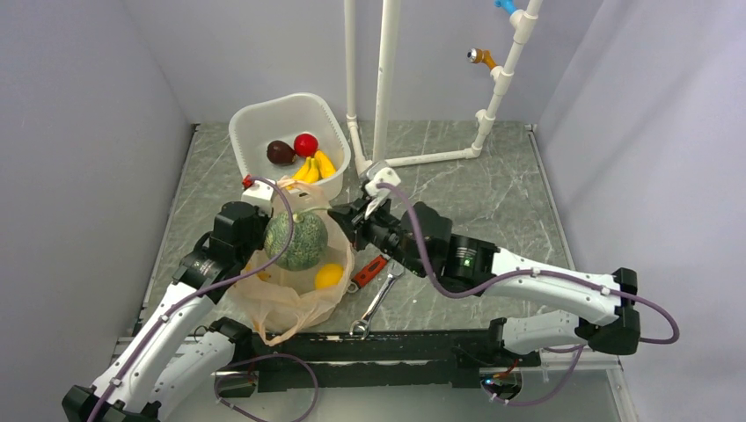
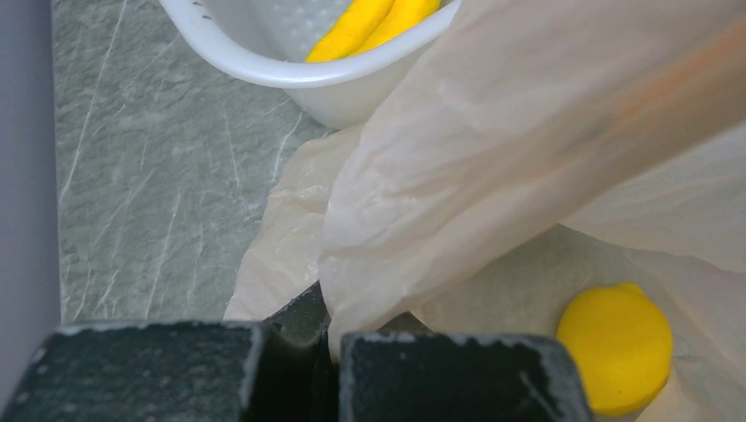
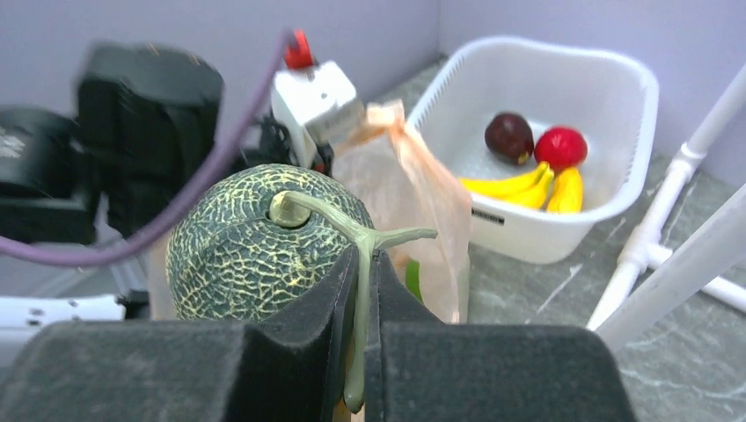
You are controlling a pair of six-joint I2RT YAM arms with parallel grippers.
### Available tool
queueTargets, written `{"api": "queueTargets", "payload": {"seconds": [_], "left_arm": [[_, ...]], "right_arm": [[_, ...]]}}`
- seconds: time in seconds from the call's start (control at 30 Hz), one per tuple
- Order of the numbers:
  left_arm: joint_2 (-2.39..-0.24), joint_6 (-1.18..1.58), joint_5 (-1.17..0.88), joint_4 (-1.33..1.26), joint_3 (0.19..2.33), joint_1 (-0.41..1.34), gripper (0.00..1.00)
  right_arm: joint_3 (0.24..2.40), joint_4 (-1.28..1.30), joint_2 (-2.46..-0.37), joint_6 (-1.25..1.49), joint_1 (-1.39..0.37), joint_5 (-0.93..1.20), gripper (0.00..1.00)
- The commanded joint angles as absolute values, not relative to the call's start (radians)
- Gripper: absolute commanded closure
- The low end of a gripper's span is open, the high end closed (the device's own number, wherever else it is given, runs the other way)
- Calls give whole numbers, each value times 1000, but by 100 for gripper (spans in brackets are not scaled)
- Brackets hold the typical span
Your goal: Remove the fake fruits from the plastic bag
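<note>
My right gripper needs to move outward over the rim of the white tub [image 1: 255,119] next, go down toward the banana bunch [image 1: 312,167] and let go of the stem of the dark-green fruit, because other fruits are already in the tub.
My right gripper [image 3: 362,264] is shut on the pale green stem of the dull dark-green netted squash-like fruit [image 3: 255,242] and holds it above the plastic bag [image 1: 281,303]; in the top view the gripper [image 1: 339,220] is just right of the fruit [image 1: 296,240]. My left gripper [image 2: 330,338] is shut on the bag's edge [image 2: 457,176], at the bag's far left side [image 1: 268,209]. A yellow-orange ball [image 1: 328,276] lies inside the bag [image 2: 616,347]. A sliver of bright green [image 3: 412,280] shows through the bag. The yellow banana bunch [image 1: 312,167] lies in the white tub [image 1: 255,119].
The tub also holds a shiny red ball [image 1: 305,144] and a dark maroon fruit [image 1: 280,152]. A silver wrench [image 1: 374,303] and a red-handled tool [image 1: 368,271] lie right of the bag. A white pipe frame [image 1: 384,79] stands behind.
</note>
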State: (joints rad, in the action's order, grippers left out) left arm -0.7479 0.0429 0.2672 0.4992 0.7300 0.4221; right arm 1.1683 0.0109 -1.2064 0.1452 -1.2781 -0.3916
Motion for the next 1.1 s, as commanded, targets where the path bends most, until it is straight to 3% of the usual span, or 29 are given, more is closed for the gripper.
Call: {"api": "queueTargets", "payload": {"seconds": [0.0, 0.37, 0.83, 1.07], "left_arm": [[-752, 52, 317, 511, 774, 420, 100], [-707, 49, 350, 506, 764, 420, 100], [-639, 36, 367, 485, 742, 420, 100], [-624, 28, 368, 475, 736, 420, 100]], "right_arm": [[1300, -13, -1169, 113, -1281, -394, 100], [1621, -103, -1331, -129, -1245, -588, 100], [2165, -28, -1887, -306, -993, -611, 100], [2361, 5, -2158, -440, -958, -669, 100]]}}
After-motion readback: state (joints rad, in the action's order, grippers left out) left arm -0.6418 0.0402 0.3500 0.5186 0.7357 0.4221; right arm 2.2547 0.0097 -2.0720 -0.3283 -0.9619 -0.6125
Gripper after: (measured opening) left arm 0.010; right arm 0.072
